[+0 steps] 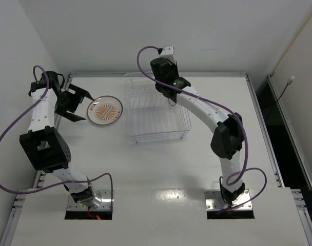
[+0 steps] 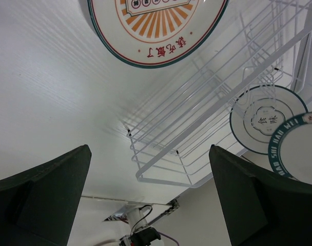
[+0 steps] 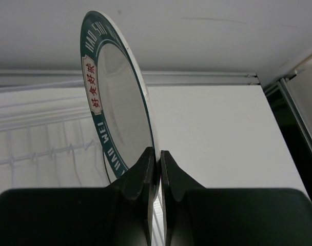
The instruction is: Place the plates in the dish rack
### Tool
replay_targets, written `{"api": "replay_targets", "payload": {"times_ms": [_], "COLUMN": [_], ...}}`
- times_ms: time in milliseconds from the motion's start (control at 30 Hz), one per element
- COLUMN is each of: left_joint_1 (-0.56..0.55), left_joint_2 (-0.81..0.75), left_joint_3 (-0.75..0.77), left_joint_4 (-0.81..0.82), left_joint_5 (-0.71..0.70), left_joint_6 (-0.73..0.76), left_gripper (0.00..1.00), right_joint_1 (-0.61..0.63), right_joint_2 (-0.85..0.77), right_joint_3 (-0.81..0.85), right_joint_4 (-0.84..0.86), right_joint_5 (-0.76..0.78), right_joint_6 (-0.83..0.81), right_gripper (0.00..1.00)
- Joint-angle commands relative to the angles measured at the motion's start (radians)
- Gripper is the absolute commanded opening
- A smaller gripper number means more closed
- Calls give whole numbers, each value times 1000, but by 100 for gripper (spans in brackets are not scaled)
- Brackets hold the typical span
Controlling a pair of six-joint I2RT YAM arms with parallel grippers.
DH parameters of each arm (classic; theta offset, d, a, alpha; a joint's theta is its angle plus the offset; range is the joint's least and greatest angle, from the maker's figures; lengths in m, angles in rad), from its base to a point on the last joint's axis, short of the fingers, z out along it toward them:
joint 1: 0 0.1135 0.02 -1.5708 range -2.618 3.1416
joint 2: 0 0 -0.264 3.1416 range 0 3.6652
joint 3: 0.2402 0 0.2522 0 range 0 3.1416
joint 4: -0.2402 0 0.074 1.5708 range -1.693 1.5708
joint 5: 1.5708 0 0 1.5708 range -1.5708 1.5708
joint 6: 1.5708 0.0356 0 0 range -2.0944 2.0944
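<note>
The dark blue-green rimmed plate (image 3: pixel 117 97) is still above the wires, so my right gripper will lower straight into the rack (image 1: pixel 157 130) next, beside the standing white plate.
The orange sunburst plate (image 1: pixel 104 110) lies flat on the table left of the dish rack (image 1: pixel 157 130); it fills the top of the left wrist view (image 2: pixel 156 31). My left gripper (image 1: pixel 85 106) is open and empty just left of that plate, its fingers (image 2: pixel 48 189) apart from it. My right gripper (image 3: pixel 157 154) is shut on the rim of the dark blue-green rimmed plate (image 3: pixel 117 97) and holds it on edge over the rack's far part (image 1: pixel 170 95). The white plate with a thin dark ring (image 2: pixel 266 120) stands behind the rack wires (image 2: pixel 197 102), next to the held plate (image 2: pixel 299 148).
The table's raised back edge (image 1: pixel 156 75) runs just behind the rack. The wall (image 3: pixel 197 31) rises close beyond it. The right arm's purple cable (image 1: pixel 145 61) loops above the rack. The arm bases (image 1: pixel 89 200) sit at the near edge.
</note>
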Motion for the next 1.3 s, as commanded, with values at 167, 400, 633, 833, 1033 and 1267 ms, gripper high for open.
{"api": "replay_targets", "payload": {"times_ms": [167, 400, 633, 833, 1033, 1267], "left_joint_1": [10, 10, 10, 10, 10, 19], "left_joint_2": [-8, -8, -8, 10, 64, 224], "left_joint_3": [-3, -12, -32, -32, 26, 155], "left_joint_4": [-13, -13, -3, -3, -14, 12], "left_joint_5": [17, 17, 26, 17, -70, -98], "left_joint_6": [-12, -3, -3, -3, -12, -3], "left_gripper": [100, 100, 100, 100, 100, 95], "right_joint_1": [-12, -12, -55, -77, -77, -120], "right_joint_2": [45, 85, 131, 52, -221, -526], "right_joint_3": [-9, -57, 27, 49, 37, -140], "right_joint_4": [-25, -84, -218, -263, -254, -324], "right_joint_5": [-50, -108, -284, -334, -462, -859], "right_joint_6": [102, 173, 257, 276, 276, 242], "right_gripper": [0, 0, 9, 40, 69, 72]}}
